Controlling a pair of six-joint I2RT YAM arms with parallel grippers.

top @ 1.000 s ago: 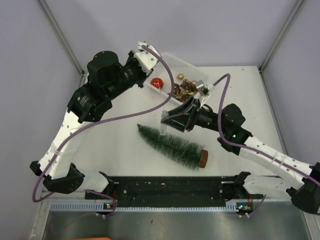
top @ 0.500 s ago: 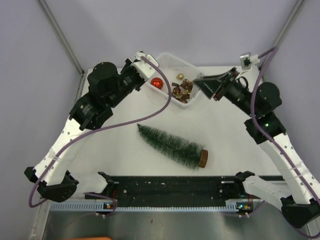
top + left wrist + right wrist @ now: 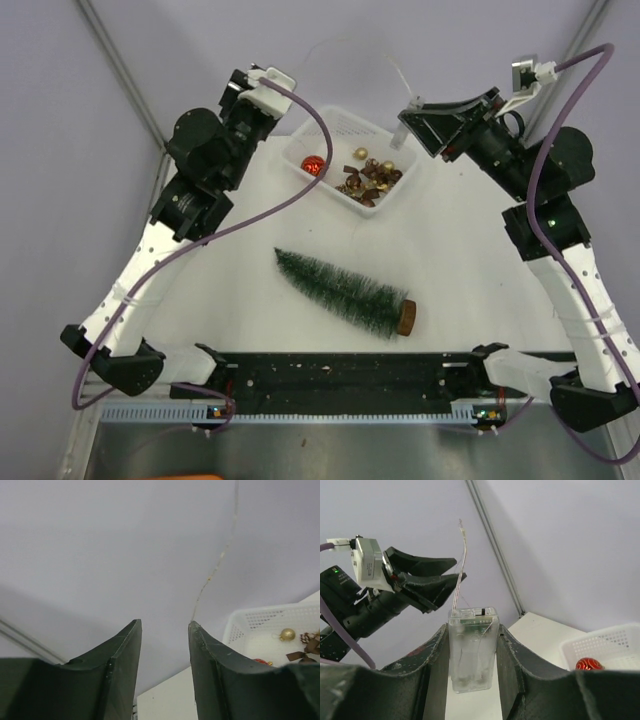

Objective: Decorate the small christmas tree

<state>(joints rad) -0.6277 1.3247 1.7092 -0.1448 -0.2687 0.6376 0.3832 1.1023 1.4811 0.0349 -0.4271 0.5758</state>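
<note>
The right gripper moves down and back over the branches beside the wooden disc base next and releases the battery box [image 3: 472, 652].
The small christmas tree [image 3: 338, 289] lies on its side at mid-table, with its wooden disc base [image 3: 406, 317] to the right. My right gripper [image 3: 408, 122] is raised at the back right. In the right wrist view that gripper [image 3: 472, 630] is shut on a clear battery box [image 3: 472, 652]. A thin wire [image 3: 461, 555] rises from the box past my left gripper [image 3: 454, 576]. My left gripper [image 3: 165, 626] is open with nothing between its fingers and faces the back wall.
A white basket [image 3: 391, 190] stands at the back centre holding a red bauble [image 3: 313, 165], gold baubles [image 3: 360, 153] and brown bows. The same basket [image 3: 255, 622] shows at the right of the left wrist view. Grey walls enclose the table.
My right arm has swung up and back from above the tree, carrying the battery box. My left gripper has risen toward the back wall and gone from shut to open.
</note>
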